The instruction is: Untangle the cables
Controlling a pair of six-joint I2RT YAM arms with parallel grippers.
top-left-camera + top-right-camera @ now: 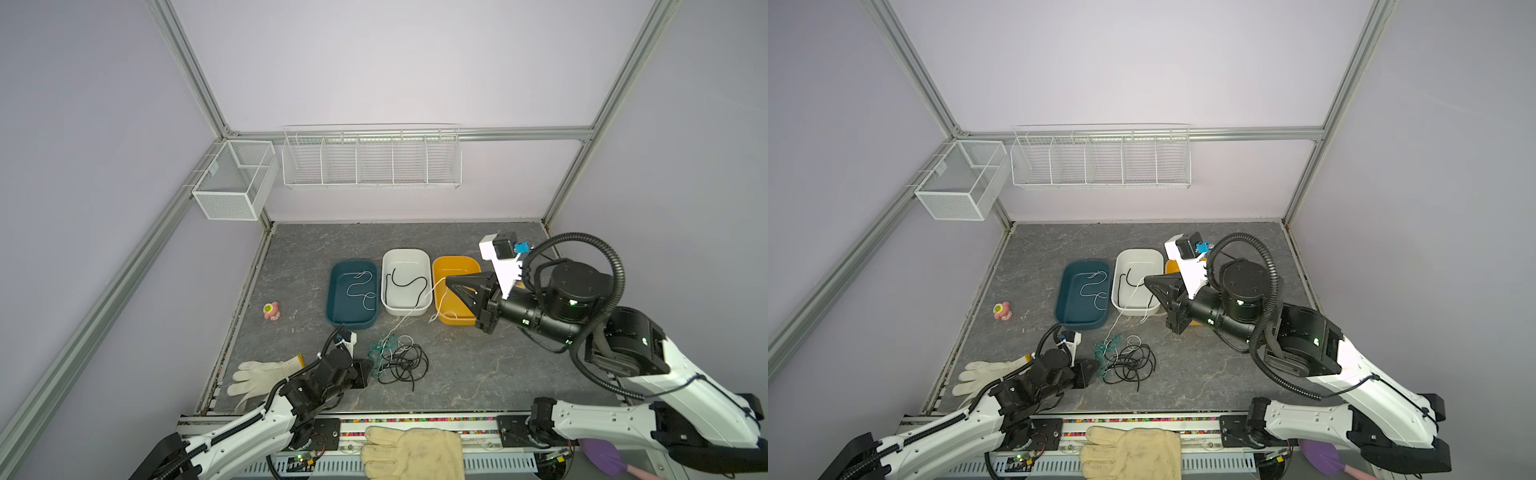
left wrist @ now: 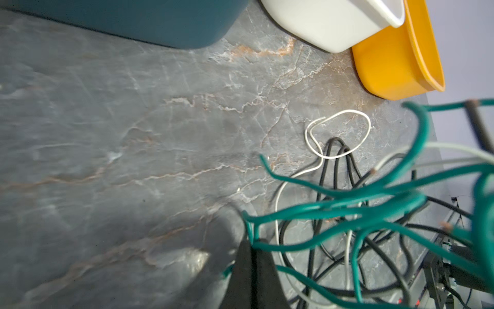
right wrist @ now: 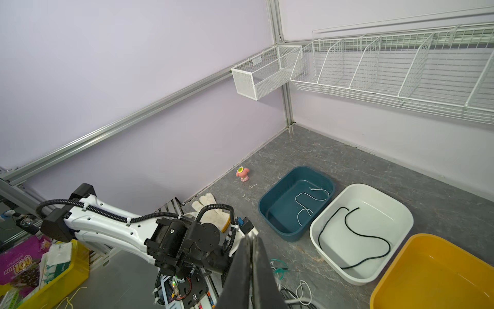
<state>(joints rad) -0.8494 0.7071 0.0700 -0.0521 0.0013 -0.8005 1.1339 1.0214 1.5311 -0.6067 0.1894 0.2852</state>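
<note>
The white cable still runs taut from the tangle (image 1: 401, 362), so next my right gripper rises higher above the yellow bin (image 1: 456, 266), away from the cords, and releases the cable.
The cables lie in a tangle (image 1: 401, 362) (image 1: 1128, 362) of black, white and teal-green cords on the grey table, in front of the bins. My left gripper (image 1: 369, 370) (image 2: 252, 242) sits low at the tangle's left edge, shut on a teal-green cable (image 2: 320, 207). My right gripper (image 1: 447, 282) (image 3: 251, 238) hangs raised over the yellow bin, shut on a white cable (image 1: 420, 301) that runs taut from the tangle up to its tip, with a loose end hanging below. A white cable (image 1: 357, 289) lies in the dark teal bin and a black cable (image 1: 409, 282) in the white bin.
Three bins stand in a row: dark teal (image 1: 351, 262), white (image 1: 405, 250), yellow (image 1: 455, 258). A pink toy (image 1: 272, 311) and a white glove (image 1: 262, 374) lie at the left, a cream glove (image 1: 411, 453) on the front rail. Wire baskets (image 1: 370, 160) hang on the back wall.
</note>
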